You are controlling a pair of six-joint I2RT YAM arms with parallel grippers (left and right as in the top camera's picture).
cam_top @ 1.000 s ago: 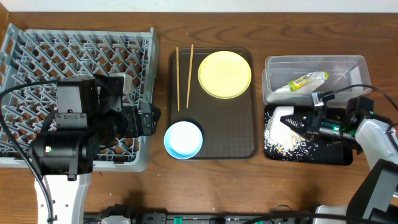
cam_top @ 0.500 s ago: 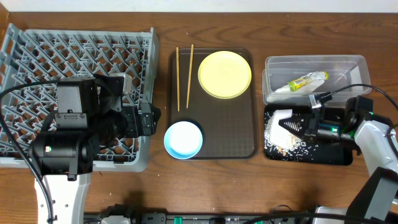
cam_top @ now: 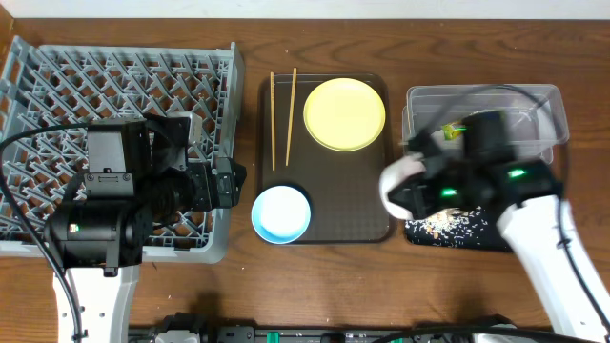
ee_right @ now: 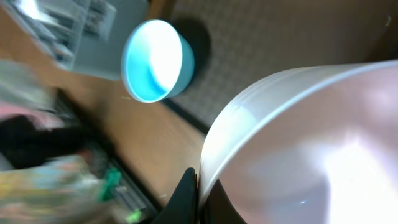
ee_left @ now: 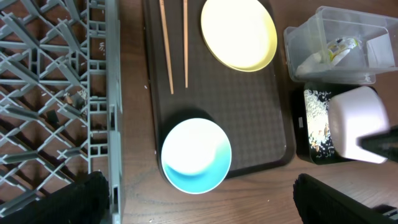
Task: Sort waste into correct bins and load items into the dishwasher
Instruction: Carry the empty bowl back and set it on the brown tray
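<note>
Next, my right gripper brings the bowl over to the left in the overhead view and down to the serving tray's empty near corner (cam_top: 362, 208) to release it.
My right gripper (ee_right: 200, 186) is shut on the rim of the white bowl (ee_right: 311, 143), which hangs tilted between the black tray (cam_top: 467, 238) and the brown serving tray (cam_top: 329, 195). Rice crumbs (cam_top: 443, 225) lie in the black tray. The clear tub (cam_top: 486, 110) holds the green-and-yellow wrapper (ee_left: 339, 46) and some pale crumpled paper (ee_left: 314, 61). On the serving tray are the yellow plate (cam_top: 344, 114), two chopsticks (cam_top: 282, 114) and the light-blue bowl (cam_top: 281, 212). My left gripper (ee_left: 205, 205) is open, hovering by the dish rack's (cam_top: 114, 95) right edge, just short of the blue bowl (ee_left: 196, 154).
The left arm's dark body (cam_top: 114, 210) covers the rack's front right part. The right arm (cam_top: 534, 219) reaches across the black tray and blocks part of the tub from above. Bare wooden table (cam_top: 315, 276) runs along the front edge.
The right arm has lifted the white bowl off the black tray and swung it up and to the left, toward the serving tray's right edge. The left arm has not moved.
</note>
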